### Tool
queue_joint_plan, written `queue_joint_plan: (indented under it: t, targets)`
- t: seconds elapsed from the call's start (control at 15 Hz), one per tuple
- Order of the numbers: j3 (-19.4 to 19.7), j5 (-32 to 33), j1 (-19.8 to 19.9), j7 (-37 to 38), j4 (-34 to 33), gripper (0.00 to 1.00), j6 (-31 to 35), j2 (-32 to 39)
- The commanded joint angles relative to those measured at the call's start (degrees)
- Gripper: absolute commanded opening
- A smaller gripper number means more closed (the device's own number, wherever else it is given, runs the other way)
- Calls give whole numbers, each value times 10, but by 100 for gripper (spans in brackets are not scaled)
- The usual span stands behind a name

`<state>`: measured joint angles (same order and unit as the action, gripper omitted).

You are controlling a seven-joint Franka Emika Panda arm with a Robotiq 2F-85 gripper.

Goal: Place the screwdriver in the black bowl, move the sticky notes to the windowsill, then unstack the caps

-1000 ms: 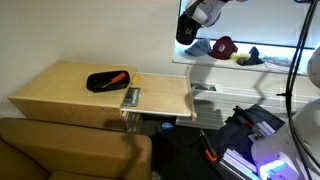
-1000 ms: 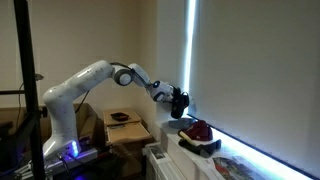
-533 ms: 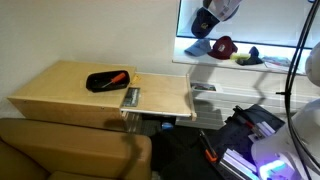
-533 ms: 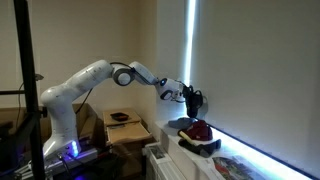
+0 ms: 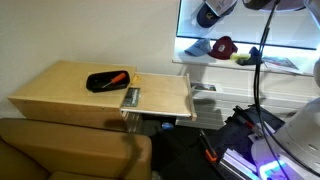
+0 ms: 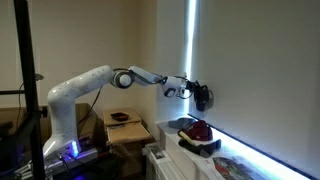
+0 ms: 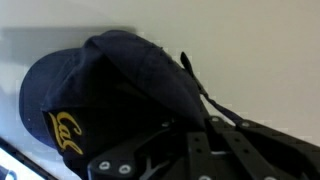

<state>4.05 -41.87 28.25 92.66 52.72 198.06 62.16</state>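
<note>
The dark red cap is apart on the windowsill. I should next lower my gripper, turn and move toward the light blue item to release the navy cap.
My gripper is shut on the dark navy cap, which has yellow "Cal" lettering, and holds it high in front of the window, as the other exterior view also shows. The dark red cap lies below on the white windowsill and shows in both exterior views. The orange-handled screwdriver lies in the black bowl on the wooden table. A small yellowish thing on the sill is too small to identify as the sticky notes.
A small grey rectangular object lies at the edge of the light wooden table. A light blue item and a dark item lie on the sill. A brown couch stands in front.
My gripper has risen and moved along the window with the navy cap, toward the space above the red cap, which stays on the sill.
</note>
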Motion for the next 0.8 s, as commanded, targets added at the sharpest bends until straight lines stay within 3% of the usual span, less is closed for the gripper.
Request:
queue_joint_plan:
  t: [0.0,0.27,0.47,0.53,0.73]
  targets:
    - [157,-162,-64,59,-56,1,0,56]
    - [342,-368,-150,127,25,1,-1,70]
    - [479,-523,-245,193,119,1,-2,97]
    - [506,-576,-263,216,120,1,-2,120]
    - [532,-609,-237,326,-3,1,-2,220]
